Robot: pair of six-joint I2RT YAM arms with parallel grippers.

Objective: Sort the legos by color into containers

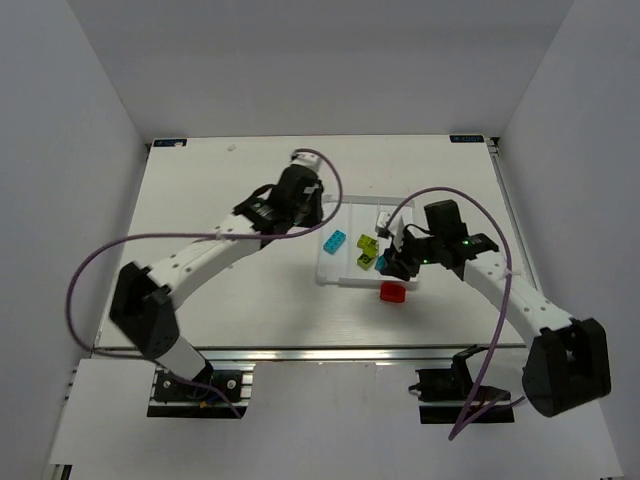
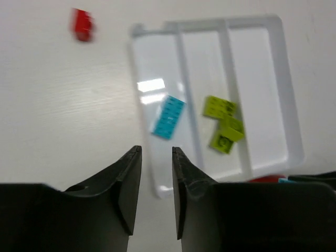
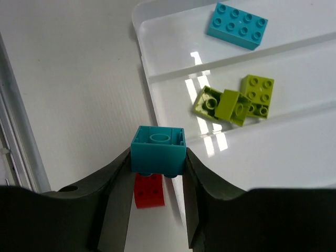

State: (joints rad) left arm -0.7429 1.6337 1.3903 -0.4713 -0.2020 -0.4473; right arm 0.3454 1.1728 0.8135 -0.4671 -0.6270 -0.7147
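Observation:
I next need to move my right gripper left in the top view, past the lime bricks and over the tray's outer compartment's near end (image 1: 336, 268) (image 3: 172, 48), where a cyan brick lies.
The white tray (image 1: 345, 276) has three long compartments. A cyan brick (image 2: 168, 116) lies in one outer compartment and lime bricks (image 2: 223, 122) lie in a cluster in the middle one. The right gripper (image 3: 157, 152) is shut on a second cyan brick (image 3: 157, 149), held over the table just off the tray's rim (image 3: 144, 58). Below that brick, a red brick (image 3: 149, 190) rests on the table. The left gripper (image 2: 156, 149) hangs above the tray's far corner, its fingers a little apart with nothing between them. Another red brick (image 2: 82, 24), blurred, lies on the table beyond the tray.
The tray's third compartment (image 2: 260, 94) holds nothing. White walls close in the table on three sides. A metal rail (image 1: 300, 352) runs along the near edge by the arm bases. Purple cables loop from both arms.

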